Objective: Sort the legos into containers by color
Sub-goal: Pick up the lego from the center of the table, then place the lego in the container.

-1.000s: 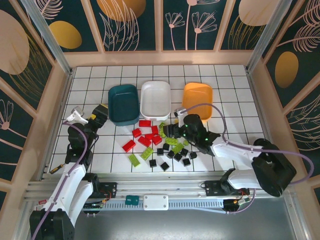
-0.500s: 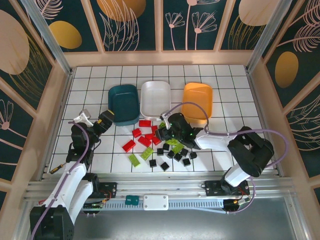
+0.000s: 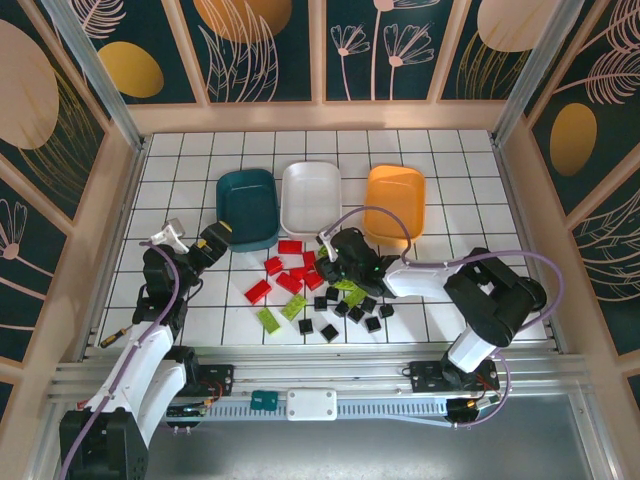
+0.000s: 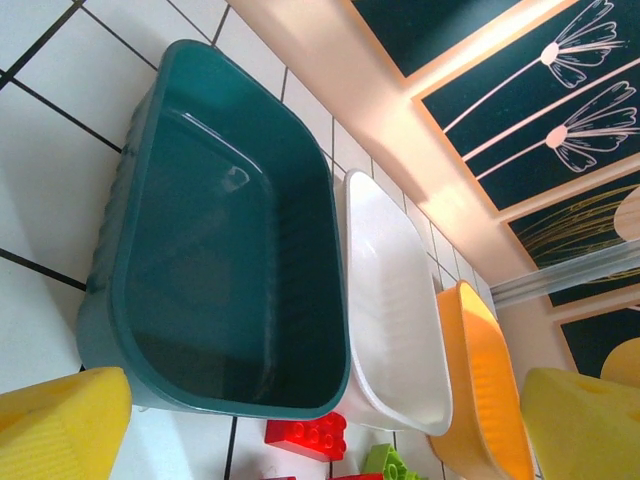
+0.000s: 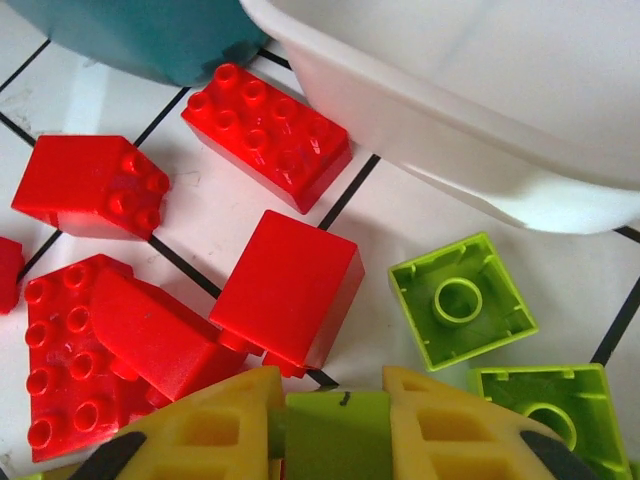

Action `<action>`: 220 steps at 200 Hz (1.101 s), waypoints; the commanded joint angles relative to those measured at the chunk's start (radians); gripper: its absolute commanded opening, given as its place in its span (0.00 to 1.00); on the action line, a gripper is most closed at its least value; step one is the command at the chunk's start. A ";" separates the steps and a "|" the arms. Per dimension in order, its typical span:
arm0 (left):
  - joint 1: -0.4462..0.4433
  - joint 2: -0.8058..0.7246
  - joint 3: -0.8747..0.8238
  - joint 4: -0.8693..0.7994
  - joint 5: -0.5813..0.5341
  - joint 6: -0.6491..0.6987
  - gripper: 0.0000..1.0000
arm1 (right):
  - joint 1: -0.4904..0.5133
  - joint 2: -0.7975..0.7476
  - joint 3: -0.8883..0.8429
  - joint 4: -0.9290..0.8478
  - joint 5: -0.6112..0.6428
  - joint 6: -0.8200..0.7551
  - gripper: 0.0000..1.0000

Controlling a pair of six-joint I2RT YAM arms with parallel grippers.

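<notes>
I should next lift the lime-green lego up from the pile with my right gripper, carry it outward over the orange tray point(image 3: 394, 200) and let it go there, because that tray is empty.
Red legos point(image 3: 290, 270), lime-green legos point(image 3: 268, 319) and black legos point(image 3: 330, 332) lie scattered on the tiled table in front of the containers: a teal tray point(image 3: 247, 207), a white tray point(image 3: 311, 198) and an orange tray point(image 3: 394, 200), all three empty. My right gripper point(image 3: 335, 262) is down at the pile's back edge. In the right wrist view it point(image 5: 335, 400) is shut on a lime-green lego point(image 5: 335, 440), beside red legos point(image 5: 285, 290) and an upturned green one point(image 5: 460, 300). My left gripper point(image 3: 205, 245) hangs open near the teal tray's front left corner point(image 4: 100, 290), holding nothing.
The white tray's wall point(image 5: 450, 110) stands just beyond the right gripper. Wooden walls ring the table. The right arm's cable arcs over the orange tray's front. The left wrist view has the white tray point(image 4: 390, 300), the orange tray point(image 4: 480, 380) and a red lego point(image 4: 305, 437).
The right gripper slid left into the pile and closed its jaws on a lime-green lego. The left gripper shifted slightly right toward the teal tray and stayed open.
</notes>
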 commanded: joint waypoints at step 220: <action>-0.279 0.042 0.035 -0.288 -0.234 0.071 0.88 | -0.627 -0.181 -0.072 0.146 -0.060 0.179 0.38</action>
